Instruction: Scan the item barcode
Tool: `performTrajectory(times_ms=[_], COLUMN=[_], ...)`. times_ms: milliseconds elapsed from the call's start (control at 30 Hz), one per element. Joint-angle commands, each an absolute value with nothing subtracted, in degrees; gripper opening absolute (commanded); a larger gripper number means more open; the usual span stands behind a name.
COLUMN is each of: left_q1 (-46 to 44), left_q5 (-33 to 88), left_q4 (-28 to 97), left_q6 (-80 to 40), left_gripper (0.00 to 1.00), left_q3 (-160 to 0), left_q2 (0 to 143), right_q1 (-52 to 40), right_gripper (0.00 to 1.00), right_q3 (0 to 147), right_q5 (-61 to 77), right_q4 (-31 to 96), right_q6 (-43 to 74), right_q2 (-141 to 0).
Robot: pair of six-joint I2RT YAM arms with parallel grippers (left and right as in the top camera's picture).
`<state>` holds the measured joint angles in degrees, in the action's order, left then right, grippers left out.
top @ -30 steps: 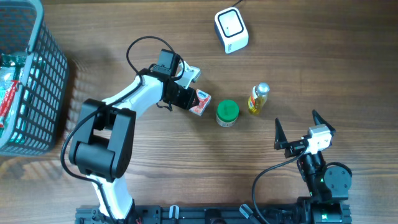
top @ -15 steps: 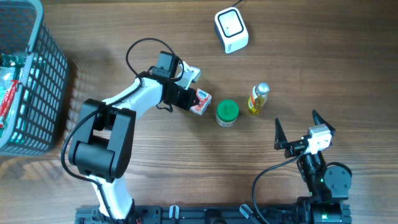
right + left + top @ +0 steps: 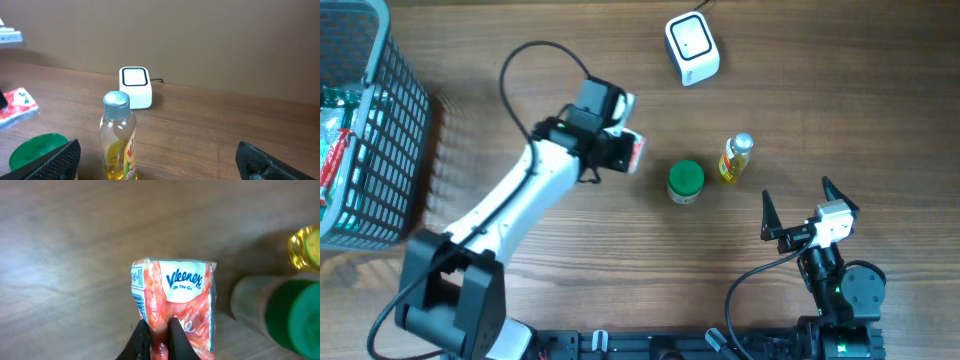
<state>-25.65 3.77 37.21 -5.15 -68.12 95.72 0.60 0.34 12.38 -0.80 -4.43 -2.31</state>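
My left gripper is going to tilt over next, lower the pack onto the bare tabletop (image 3: 633, 187) beside the jar and let go of it, since the barcode is on the pack's side.
A red and white Kleenex tissue pack (image 3: 175, 292) hangs pinched between the black fingers of my left gripper (image 3: 159, 328), which is shut on its lower edge. A small barcode strip shows on the pack's left side. Seen from overhead, the pack (image 3: 634, 152) is held at the left gripper (image 3: 623, 154), left of the table's middle and well short of the white scanner (image 3: 691, 47) at the back. My right gripper (image 3: 798, 212) stands open near the front right with nothing between its fingers, and its wrist view shows the scanner (image 3: 135, 87) ahead.
A green-lidded jar (image 3: 685, 181) and a small bottle of yellow liquid (image 3: 736, 158) stand right of the pack. The bottle (image 3: 119, 137) rises close in front of the right gripper (image 3: 157, 152). A grey basket (image 3: 395, 120) with packets fills the left edge.
My left gripper has shut on the tissue pack and drawn it up and away from the green-lidded jar, towards the left. The left arm has lifted. The right arm has not moved.
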Motion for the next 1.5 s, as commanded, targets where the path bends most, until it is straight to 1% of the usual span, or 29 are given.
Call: performTrajectory(times_ms=[0, 67, 167, 267, 467, 700, 767, 900, 1033, 1267, 1467], left_q1=[-31.35, -34.63, -39.09, -43.03, -46.76, -47.22, -47.83, -50.63, -53.32, -54.7, -54.7], left_q5=[-2.85, -9.85, -23.31, -32.49, -32.64, -30.3, -32.01, -40.91, -44.66, -44.42, -44.47], left_q4=[39.62, 40.99, 44.49, 44.77, 44.18, 44.18, 44.21, 43.35, 42.39, 40.32, 40.29], left_q6=[-12.29, -16.49, -26.44, -30.68, -30.74, -31.29, -32.8, -34.15, -33.82, -33.69, -33.45], left_gripper=[0.04, 0.04, 0.04, 0.04, 0.04, 0.05, 0.04, 0.04, 0.07, 0.09, 0.16], left_q3=[-68.27, -68.25, -68.03, -65.82, -64.45, -64.45, -64.45, -64.45, -64.45, -64.45, -64.53], left_q2=[96.01, 96.03, 96.4, 97.6, 101.84, 102.94, 103.0, 105.08, 108.07, 109.62, 109.36], right_q1=[0.99, 0.99, 0.99, 0.99, 0.99, 0.99, 0.99, 0.99, 0.99, 0.99, 0.99], right_gripper=[1.0, 0.99, 1.0, 1.0, 1.0, 1.0, 1.0, 1.0, 1.0, 1.0, 1.0], right_q3=[0.3, 0.3, 0.3, 0.3, 0.3, 0.3, 0.3, 0.3, 0.3, 0.3, 0.3], right_q5=[11.92, 11.92, 11.92, 11.92, 11.92, 11.92, 11.92, 11.92, 11.92, 11.92, 11.92], right_q4=[-0.93, -0.91, -0.93, -0.91, -0.91, -0.91, -0.91, -0.91, -0.91, -0.91, -0.91], right_q6=[-4.49, -4.49, -4.49, -4.47, -4.49, -4.49, -4.49, -4.49, -4.49, -4.47, -4.47], right_q2=[-2.04, -2.04, -2.04, -2.04, -2.04, -2.04, -2.04, -2.04, -2.04, -2.04, -2.04])
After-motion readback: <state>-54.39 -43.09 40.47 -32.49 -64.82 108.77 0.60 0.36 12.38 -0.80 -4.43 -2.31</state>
